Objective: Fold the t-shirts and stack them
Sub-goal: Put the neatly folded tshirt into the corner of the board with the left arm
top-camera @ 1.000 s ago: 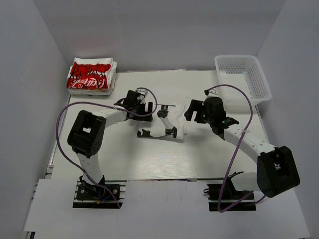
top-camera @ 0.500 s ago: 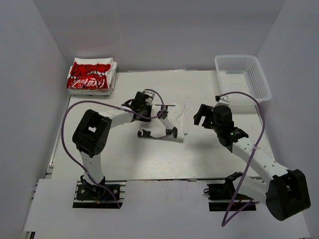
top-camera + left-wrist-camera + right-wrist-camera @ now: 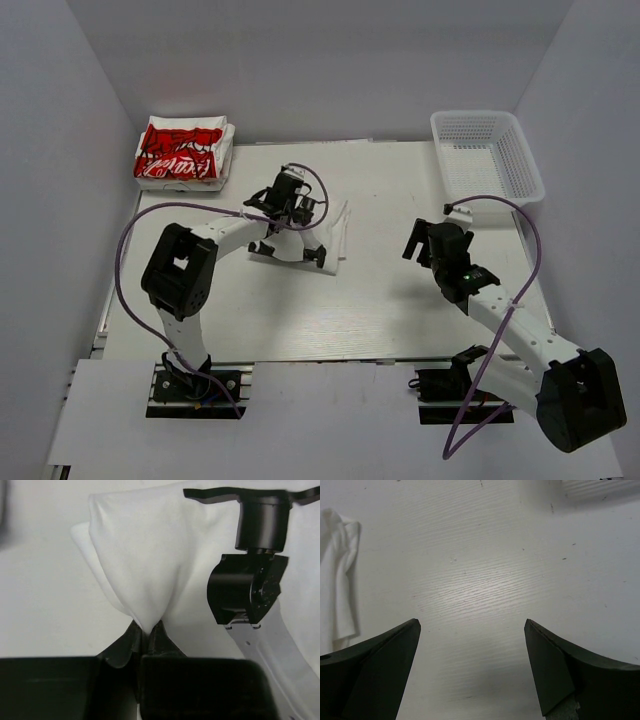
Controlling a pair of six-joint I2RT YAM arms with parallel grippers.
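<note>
I will lift the white t-shirt with my left gripper next. I will carry it outward toward that red-print stack (image 3: pixel 183 152), where folded t-shirts already sit at the table's far corner.
A white t-shirt (image 3: pixel 334 226) with a robot arm printed on it lies folded at the table's middle. My left gripper (image 3: pixel 306 211) is shut on it; in the left wrist view the white cloth (image 3: pixel 145 555) rises as a peaked fold from between the closed fingertips of that gripper (image 3: pixel 148 630). A printed white robot arm with black fittings (image 3: pixel 250 590) shows on the cloth beside the fold. Folded t-shirts with a red print (image 3: pixel 183 152) are stacked at the far left corner. My right gripper (image 3: pixel 418 238) stands open over bare table to the right, nothing between its fingers (image 3: pixel 472 625). The white shirt's edge (image 3: pixel 342 580) shows at the right wrist view's left.
A white mesh basket (image 3: pixel 487 155) stands at the far right corner. White walls enclose the table on three sides. Purple cables loop over both arms. The black shapes at the shirt's near edge are printed on it.
My left gripper has shut on the white t-shirt and dragged it leftward. My right arm has drawn back to the right, still open.
</note>
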